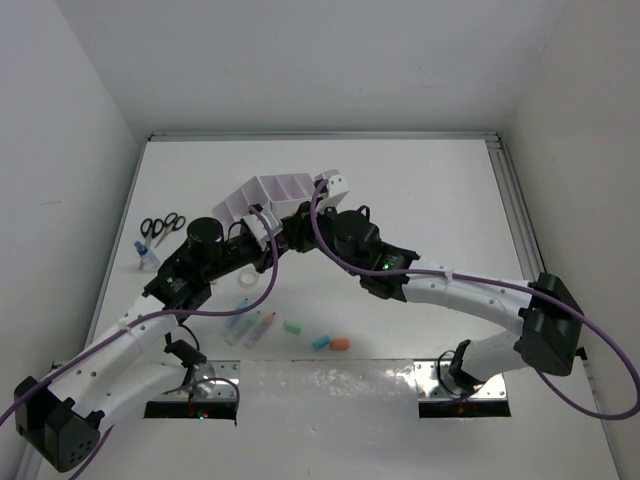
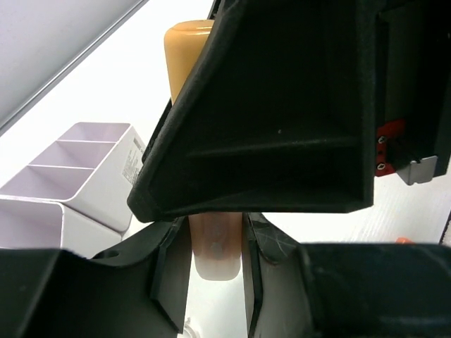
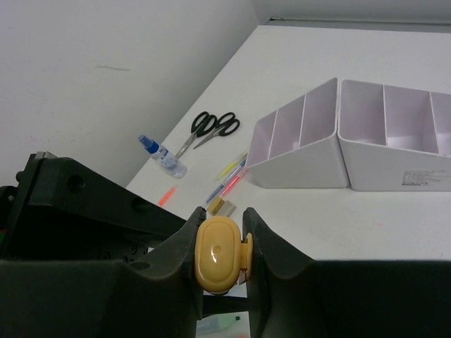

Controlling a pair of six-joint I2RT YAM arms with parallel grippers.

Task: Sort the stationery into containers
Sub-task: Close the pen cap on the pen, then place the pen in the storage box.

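Note:
I will next move my right gripper outward over the organiser's end section farthest from the scissors and lower the pen toward it, as the organiser's sections are open and empty.
A pen with a yellow-orange cap (image 2: 184, 56) and a pale peach barrel is held between both grippers above the table, close to the containers (image 1: 268, 192), a lilac-white organiser. My left gripper (image 2: 217, 239) is shut on the barrel's lower end. My right gripper (image 3: 224, 232) is shut on the capped end (image 3: 217, 255), and its black body hides the pen's middle in the left wrist view. In the top view the two grippers meet, left gripper (image 1: 268, 235) and right gripper (image 1: 300, 222). The organiser's compartments (image 3: 366, 141) show nothing inside.
Black-handled scissors (image 1: 160, 228) and a blue-capped bottle (image 1: 147, 256) lie at the left. A clear tape ring (image 1: 246, 279) and pens (image 1: 250, 325) lie under the left arm. Green (image 1: 292, 326), blue (image 1: 321, 342) and orange (image 1: 340, 344) capsules lie near the front. Walls close in on both sides.

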